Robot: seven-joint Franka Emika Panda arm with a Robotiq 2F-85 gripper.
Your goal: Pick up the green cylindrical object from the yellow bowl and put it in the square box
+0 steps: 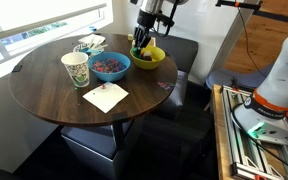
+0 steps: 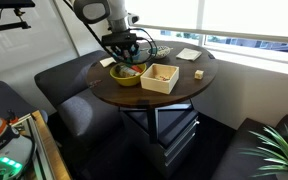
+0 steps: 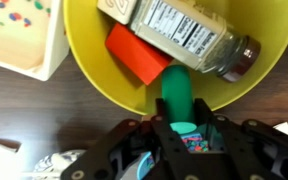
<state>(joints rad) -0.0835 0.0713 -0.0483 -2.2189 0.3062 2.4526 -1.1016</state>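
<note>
The gripper lifts over the bowl's rim next, crosses to the square box's inside, to its left in the wrist view, and releases the cylinder.
The green cylindrical object [image 3: 176,90] is a short green cylinder in the yellow bowl [image 3: 94,60], its near end over the rim. My gripper [image 3: 181,105] has a finger on each side of it and is shut on it. In both exterior views the gripper [image 1: 144,42] [image 2: 124,55] reaches down into the yellow bowl [image 1: 152,57] [image 2: 127,76]. The square box [image 2: 160,77] stands beside the bowl. It also shows in the wrist view [image 3: 52,55] and in an exterior view [image 1: 151,43].
The yellow bowl also holds a red block [image 3: 136,55] and a clear bottle with a label [image 3: 184,28]. A blue bowl with speckled contents [image 1: 110,65] and a paper cup [image 1: 75,70] stand on the round dark table [image 1: 44,95]. Dark seats surround it.
</note>
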